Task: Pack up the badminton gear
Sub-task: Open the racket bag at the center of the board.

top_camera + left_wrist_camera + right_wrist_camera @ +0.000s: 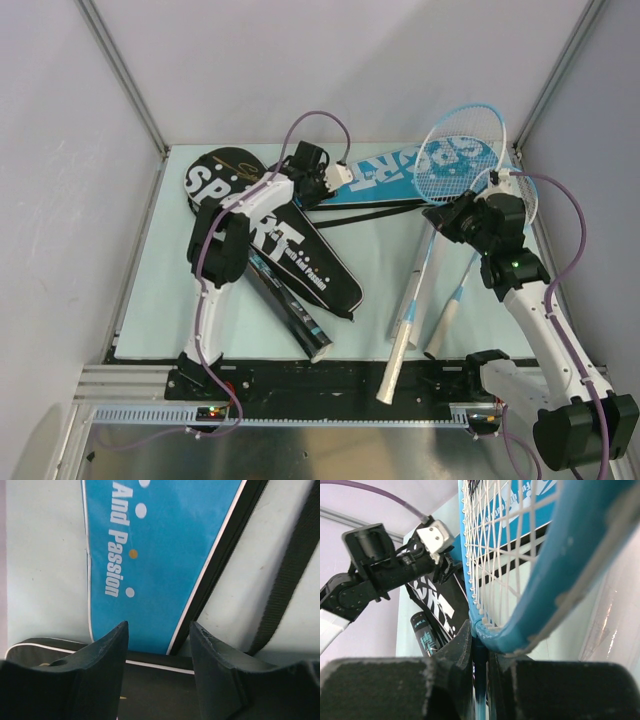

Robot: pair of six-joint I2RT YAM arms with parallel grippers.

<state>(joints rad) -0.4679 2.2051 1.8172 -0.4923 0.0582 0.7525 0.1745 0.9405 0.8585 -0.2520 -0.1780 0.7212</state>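
The blue cover's white-piped rim lines up between the left gripper's open fingers at the cover's narrow end, so the left gripper needs to go down onto that rim and close.
My right gripper [446, 217] is shut on the throat of the light-blue racket [462, 150], just below its strung head [520, 555]. The head is tilted up over the blue SPORT cover [385, 172]. This racket's white handle [398, 352] reaches the table's near edge. A second racket [447, 318] lies beside it. My left gripper [159, 640] stands open with nothing between its fingers, low over the narrow end of the blue cover [160, 555] where it meets the black cover [160, 685]. The black SPORT cover [270, 240] lies at the left, with a black tube [290, 305] beside it.
A black strap [290, 575] runs across the pale mat [160, 280] right of the blue cover's narrow end. Grey walls close in the sides and back. The left arm [385, 565] shows in the right wrist view, to the left of the racket.
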